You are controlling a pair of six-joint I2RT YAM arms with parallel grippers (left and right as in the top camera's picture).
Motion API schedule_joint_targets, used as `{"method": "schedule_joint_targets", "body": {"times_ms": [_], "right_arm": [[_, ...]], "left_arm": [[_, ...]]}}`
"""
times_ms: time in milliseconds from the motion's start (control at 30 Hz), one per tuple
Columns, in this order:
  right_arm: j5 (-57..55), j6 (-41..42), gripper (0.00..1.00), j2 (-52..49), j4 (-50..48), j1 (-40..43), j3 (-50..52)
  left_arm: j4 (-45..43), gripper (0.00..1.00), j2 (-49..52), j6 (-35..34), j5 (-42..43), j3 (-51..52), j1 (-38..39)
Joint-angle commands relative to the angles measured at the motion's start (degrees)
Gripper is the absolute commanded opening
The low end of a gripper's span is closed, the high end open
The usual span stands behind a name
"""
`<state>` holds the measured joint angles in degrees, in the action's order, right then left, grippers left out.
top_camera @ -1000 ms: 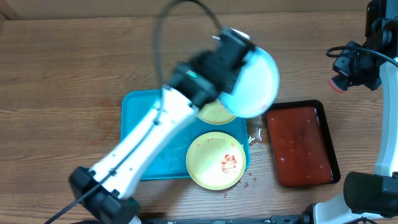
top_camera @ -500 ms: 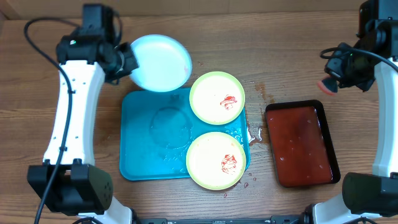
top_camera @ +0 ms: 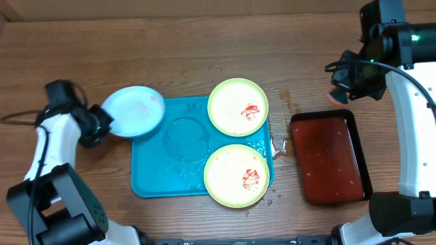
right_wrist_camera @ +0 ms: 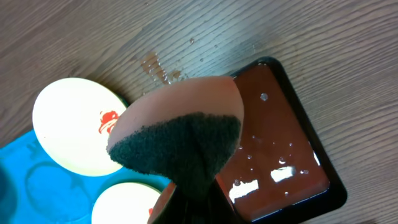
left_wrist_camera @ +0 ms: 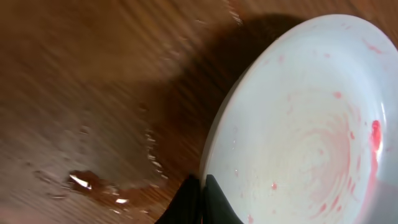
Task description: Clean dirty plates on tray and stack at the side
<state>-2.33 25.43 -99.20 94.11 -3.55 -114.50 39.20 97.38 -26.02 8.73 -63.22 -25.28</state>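
Observation:
The plate goes down and to the left in the overhead view with my left gripper next. It is released on the bare wood, since it still overhangs the tray's corner.
The light-blue plate [top_camera: 136,111] hangs at the turquoise tray's [top_camera: 160,167] upper left corner, mostly over the table. My left gripper [top_camera: 103,122] is shut on its left rim. In the left wrist view the plate [left_wrist_camera: 298,124] shows faint pink smears, and the black fingertips [left_wrist_camera: 194,202] pinch its edge. Two green-rimmed plates with red sauce lie on the tray's right side, one at the back [top_camera: 238,107] and one at the front [top_camera: 236,175]. My right gripper [top_camera: 338,94] is shut on a folded orange sponge [right_wrist_camera: 180,134] with a dark scouring side, held above the table behind the dark tray.
A dark red-brown tray [top_camera: 330,158] with reddish liquid stands right of the turquoise tray. Drops and small puddles lie on the wood between the two trays [top_camera: 278,146] and under the blue plate [left_wrist_camera: 93,183].
My left arm swung the blue plate from over the tray's right side across to its left corner, lower down. My right gripper drifted left with the sponge.

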Motion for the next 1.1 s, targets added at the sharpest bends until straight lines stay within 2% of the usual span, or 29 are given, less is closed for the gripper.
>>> {"method": "schedule_joint_targets", "body": {"times_ms": [0, 367, 500, 600, 633, 667, 700, 800, 933, 1067], "right_arm": [[0.1, -0.4, 0.04, 0.7, 0.2, -0.9, -0.8], [0.1, -0.5, 0.04, 0.7, 2.2, -2.0, -0.8], [0.1, -0.4, 0.04, 0.7, 2.3, -2.0, -0.8], [0.1, -0.4, 0.04, 0.7, 2.3, -2.0, -0.8], [0.1, -0.4, 0.04, 0.7, 2.3, -2.0, -0.8], [0.1, -0.4, 0.04, 0.7, 2.3, -2.0, -0.8], [0.1, -0.4, 0.04, 0.7, 2.3, -2.0, -0.8], [0.1, -0.4, 0.04, 0.7, 2.3, -2.0, -0.8], [0.1, -0.4, 0.04, 0.7, 2.3, -2.0, -0.8], [0.1, -0.4, 0.04, 0.7, 2.3, -2.0, -0.8]], "left_arm": [[-1.3, 0.04, -1.8, -1.7, 1.2, 2.2, -4.6], [-3.9, 0.05, -1.0, -1.1, -2.6, 3.1, -17.7], [-3.1, 0.04, 1.6, 0.8, -6.3, 3.1, -19.1], [-2.7, 0.04, 3.5, 0.7, -5.5, 3.1, -18.7], [-2.4, 0.06, 4.0, 0.7, -5.5, 3.1, -18.4], [-1.9, 0.2, 4.9, 0.7, -5.6, 3.1, -17.6], [-1.8, 0.29, 5.3, 0.7, -5.6, 3.1, -17.3], [-1.7, 0.46, 5.7, 0.5, -5.6, 3.1, -16.5], [-1.2, 0.51, 4.3, 0.1, -5.6, 3.0, -16.5], [0.7, 0.51, 0.3, -0.6, -5.6, 2.5, -16.5]]}}
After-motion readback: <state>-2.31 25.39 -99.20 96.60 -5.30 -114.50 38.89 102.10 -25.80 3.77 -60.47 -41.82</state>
